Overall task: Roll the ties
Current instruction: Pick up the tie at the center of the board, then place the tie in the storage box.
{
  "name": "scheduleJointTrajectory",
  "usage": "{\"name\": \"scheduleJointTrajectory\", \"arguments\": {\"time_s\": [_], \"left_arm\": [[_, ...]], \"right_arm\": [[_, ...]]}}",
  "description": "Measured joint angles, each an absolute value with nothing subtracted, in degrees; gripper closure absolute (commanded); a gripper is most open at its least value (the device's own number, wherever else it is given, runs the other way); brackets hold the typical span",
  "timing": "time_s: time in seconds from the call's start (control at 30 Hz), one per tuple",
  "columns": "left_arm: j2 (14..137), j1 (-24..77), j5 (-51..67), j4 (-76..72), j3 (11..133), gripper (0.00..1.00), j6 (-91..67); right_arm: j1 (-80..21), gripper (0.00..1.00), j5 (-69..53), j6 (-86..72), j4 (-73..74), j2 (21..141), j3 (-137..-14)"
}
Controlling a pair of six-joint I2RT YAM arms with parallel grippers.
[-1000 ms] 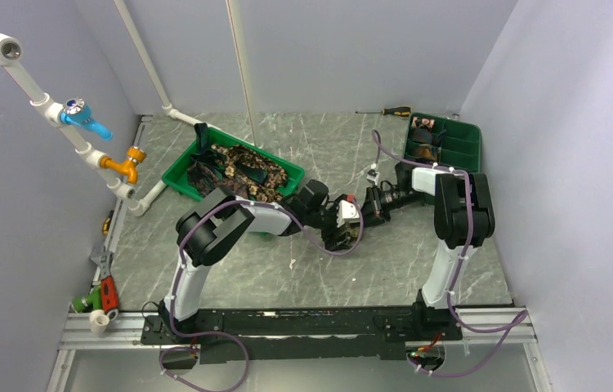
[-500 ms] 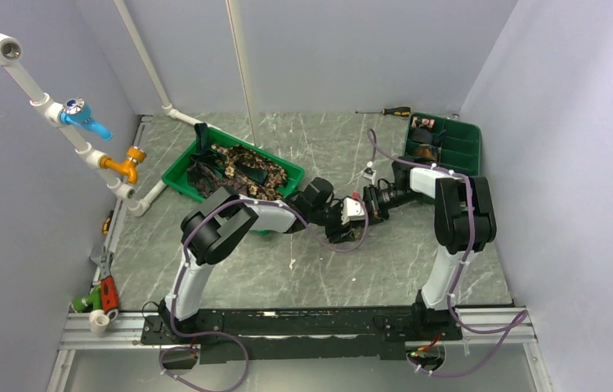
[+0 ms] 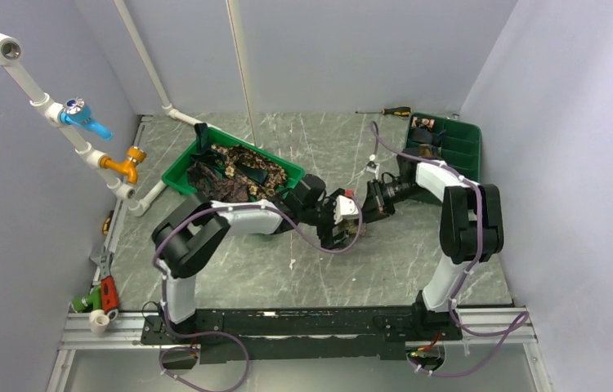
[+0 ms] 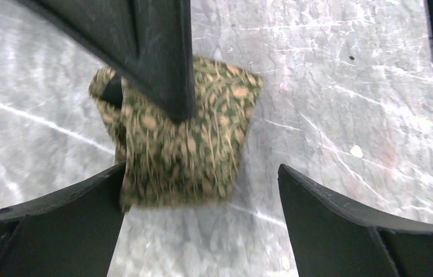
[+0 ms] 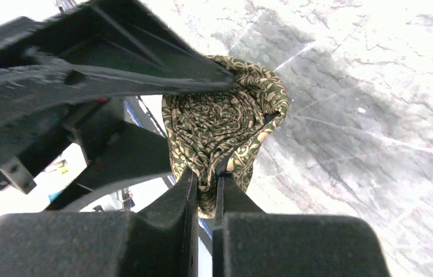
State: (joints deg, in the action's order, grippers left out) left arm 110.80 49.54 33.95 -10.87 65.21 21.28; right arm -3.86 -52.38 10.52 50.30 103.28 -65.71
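I will move my right gripper up and to the right in the top view next, then down into the compartmented tray's empty side to release the coil that is already wound.
An olive-tan patterned tie [image 5: 226, 124] is wound into a small coil just above the table's middle [image 3: 351, 233]. My right gripper [image 5: 205, 172] is shut on the coil's outer edge, pinching fabric between its fingers. My left gripper [image 4: 202, 173] stands wide open around the same coil [image 4: 185, 138]; the coil rests against its left finger [image 4: 58, 219] and is well apart from the right finger [image 4: 364, 225]. From above, the left gripper [image 3: 337, 222] and right gripper [image 3: 360, 212] meet at the coil. More ties [image 3: 238, 171] lie loose in the left tray.
A green tray [image 3: 174, 174] sits at the back left. A compartmented green tray [image 3: 460, 147] with small coils stands at the back right. A screwdriver [image 3: 387, 111] lies by the back wall. White pipes with valves [image 3: 87, 118] run along the left side.
My left gripper has stayed wide open around the coil and its arm's elbow has swung left. The right gripper keeps its grip and has shifted slightly with the coil.
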Motion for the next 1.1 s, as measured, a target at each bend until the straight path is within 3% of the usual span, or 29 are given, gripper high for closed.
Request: {"name": "scheduleJointTrajectory", "arguments": {"time_s": [0.17,0.4,0.67,1.1], "left_arm": [[100.1,47.4,31.8,-5.7,62.0,0.0,22.1],[85.8,44.9,29.1,4.4,60.5,0.01,25.3],[82.2,41.7,32.2,13.3,60.8,0.01,23.9],[80.2,39.4,35.2,15.9,60.7,0.01,19.0]], "right_arm": [[-0.1,1.0,-50.7,16.6,59.5,103.0,-73.5],[8.6,1.0,-45.5,28.3,74.8,103.8,-95.9],[16.4,1.0,-35.4,36.2,83.0,106.0,-115.7],[19.9,1.0,-12.0,55.3,84.4,106.1,-121.7]]}}
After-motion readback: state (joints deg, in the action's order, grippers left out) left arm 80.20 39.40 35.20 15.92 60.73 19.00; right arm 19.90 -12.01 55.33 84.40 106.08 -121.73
